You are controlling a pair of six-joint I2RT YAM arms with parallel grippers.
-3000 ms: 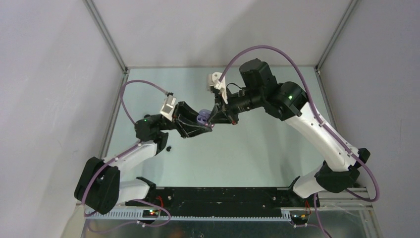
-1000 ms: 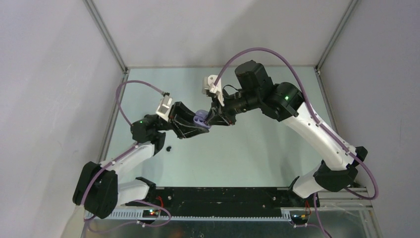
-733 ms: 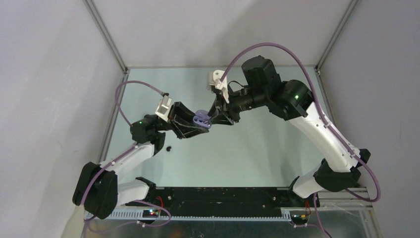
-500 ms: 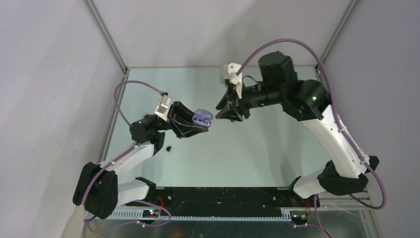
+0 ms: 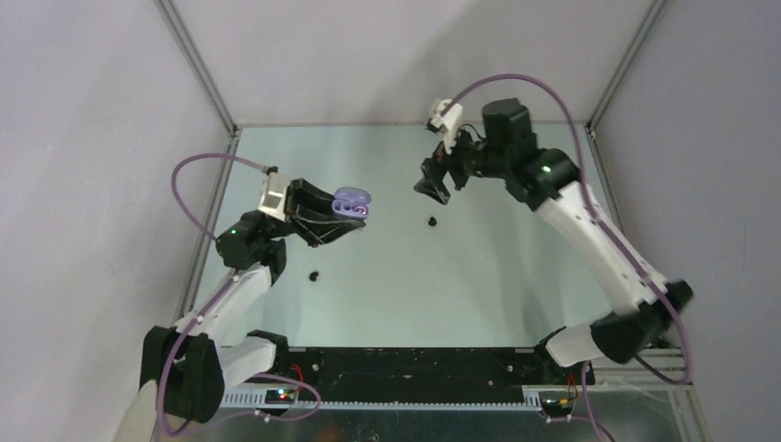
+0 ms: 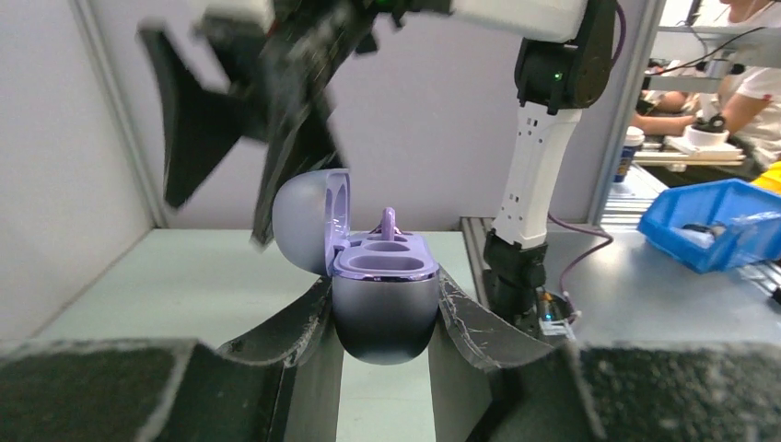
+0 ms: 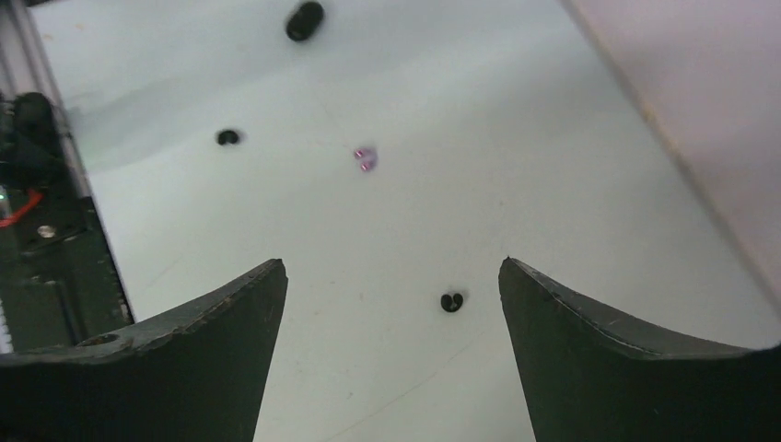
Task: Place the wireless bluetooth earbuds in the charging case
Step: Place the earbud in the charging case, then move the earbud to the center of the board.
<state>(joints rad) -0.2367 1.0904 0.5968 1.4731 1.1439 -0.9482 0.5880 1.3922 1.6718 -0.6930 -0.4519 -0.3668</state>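
The lilac earbud matching the case lies below my right gripper, to the gripper's left in the top view. My right gripper should sweep over and go down onto one shiny end (image 7: 366, 167).
My left gripper (image 5: 355, 214) is shut on the lilac charging case (image 5: 351, 200), holding it upright above the table. In the left wrist view the case (image 6: 382, 304) sits between the fingers with its lid (image 6: 308, 219) open, and a lilac earbud (image 6: 388, 221) stands in its far socket. The near socket looks empty. My right gripper (image 5: 431, 184) hangs open and empty to the right of the case, its fingers (image 7: 221, 322) spread wide. One black earbud (image 5: 431, 221) lies on the table under it, seen also as the black earbud (image 7: 450, 301). A lilac earbud (image 7: 366, 158) and another black earbud (image 7: 227, 137) lie farther off.
The second black earbud (image 5: 314, 274) lies near the left arm. A larger dark oval object (image 7: 305, 20) rests on the table beyond the buds. Grey walls with metal posts (image 5: 198, 74) enclose the table; the black base rail (image 5: 405, 364) runs along the near edge.
My right gripper drew back from the case, up and to the right, and opened wide. The left arm carried the case leftward. A black earbud now shows on the table under the right gripper.
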